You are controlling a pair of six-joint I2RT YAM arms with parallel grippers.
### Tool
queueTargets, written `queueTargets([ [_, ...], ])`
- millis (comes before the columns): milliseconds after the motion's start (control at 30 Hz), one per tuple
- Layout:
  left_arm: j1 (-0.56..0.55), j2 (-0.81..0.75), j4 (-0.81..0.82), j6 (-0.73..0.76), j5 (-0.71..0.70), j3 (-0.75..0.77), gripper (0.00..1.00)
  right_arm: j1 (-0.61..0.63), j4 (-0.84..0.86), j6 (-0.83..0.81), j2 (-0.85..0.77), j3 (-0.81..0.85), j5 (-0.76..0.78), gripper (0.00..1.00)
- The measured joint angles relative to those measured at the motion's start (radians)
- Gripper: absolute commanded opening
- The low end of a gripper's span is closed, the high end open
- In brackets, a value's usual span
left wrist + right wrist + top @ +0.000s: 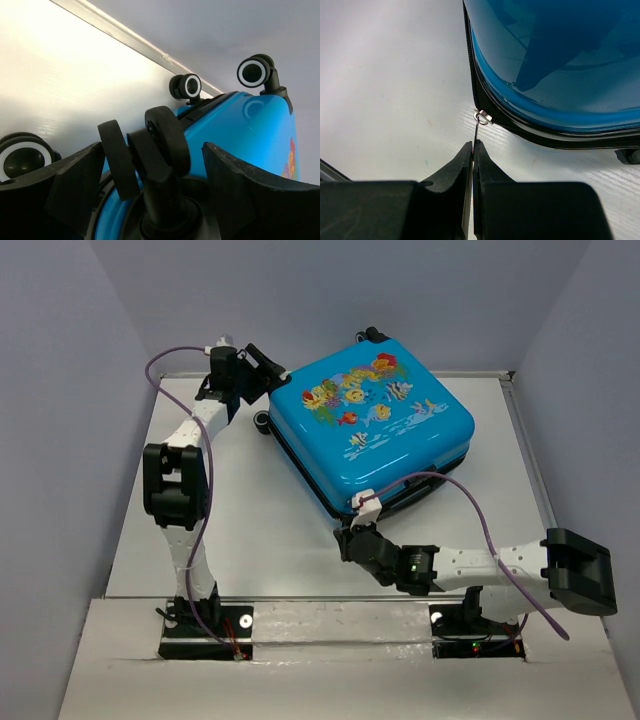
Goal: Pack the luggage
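Observation:
The left gripper needs to move its open fingers farther outward around the black wheel [281,381] [159,145] at the luggage's far corner next; it's too early to close them, since the wheel still reaches past the fingertips.
The luggage [375,430], a bright blue hard-shell case with fish print on top, lies closed and flat on the table. My left gripper [262,377] is at its far left corner, jaws open on either side of a black wheel [159,145], not clamping it. More black-and-white wheels [254,71] show beyond. My right gripper [345,538] is at the near left corner, shut on the thin metal zipper pull [476,131], which hangs from the slider [483,117] on the black zipper band of the luggage [560,60].
The white table [250,530] lies left and in front of the case. Grey walls enclose the table at back and sides. A metal strip [125,35] marks the table's far edge.

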Motion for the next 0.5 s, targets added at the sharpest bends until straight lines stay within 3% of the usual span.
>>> queueTargets([
  [333, 0.006, 0.047, 0.093, -0.090, 0.011, 0.005, 0.70, 0.000, 0.001, 0.000, -0.001, 0.000, -0.008, 0.07],
  [500, 0.008, 0.067, 0.133, -0.135, 0.021, 0.011, 0.72, 0.000, 0.002, 0.000, -0.001, 0.000, -0.008, 0.07],
])
